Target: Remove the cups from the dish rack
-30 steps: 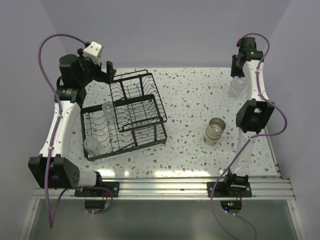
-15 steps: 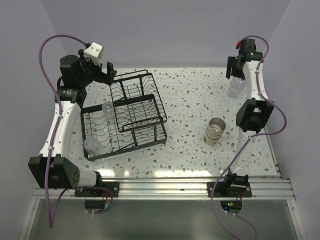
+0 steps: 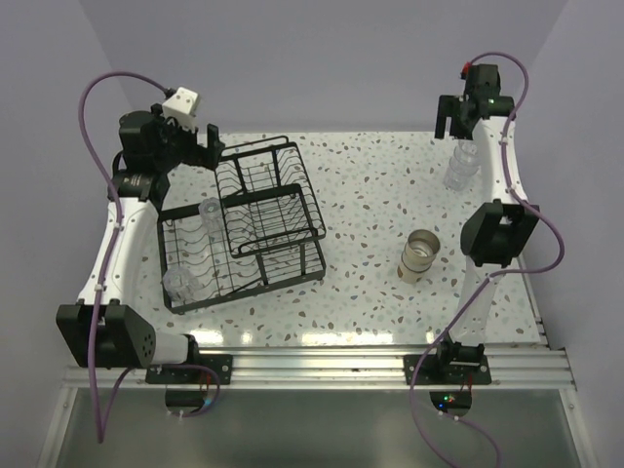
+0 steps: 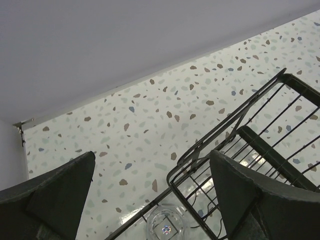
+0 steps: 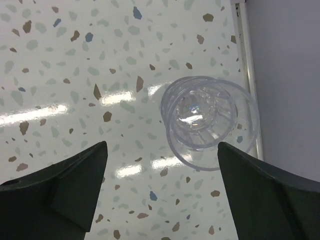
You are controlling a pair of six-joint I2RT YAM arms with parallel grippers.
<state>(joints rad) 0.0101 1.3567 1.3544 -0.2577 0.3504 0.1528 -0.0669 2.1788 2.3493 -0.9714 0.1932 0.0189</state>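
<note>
The rear clear cup's top (image 3: 210, 207) (image 4: 166, 223) is lower than the left gripper's fingers and nearer the robot's base, so the left gripper will next move back and down to close around it.
The black wire dish rack (image 3: 278, 237) stands on the left half of the table. Two clear cups sit in its left basket, one at the back (image 3: 210, 216) and one at the front (image 3: 178, 283). A tan cup (image 3: 419, 255) stands upright on the table at the right. A clear cup (image 3: 460, 168) stands at the far right edge. My right gripper (image 3: 448, 125) hangs open just above it, apart from it; the right wrist view shows the cup (image 5: 207, 120) below and beyond the spread fingers. My left gripper (image 3: 210, 146) is open over the rack's far left corner (image 4: 265, 150), with a clear cup (image 4: 167, 225) below.
The right table edge and side wall (image 5: 280, 75) run close beside the clear cup. The back wall (image 4: 125, 45) rises just beyond the left gripper. Bare speckled tabletop (image 3: 370, 195) lies between the rack and the tan cup.
My right gripper has opened, let go of the clear cup at the far right and lifted up and back off it. The left arm has barely shifted.
</note>
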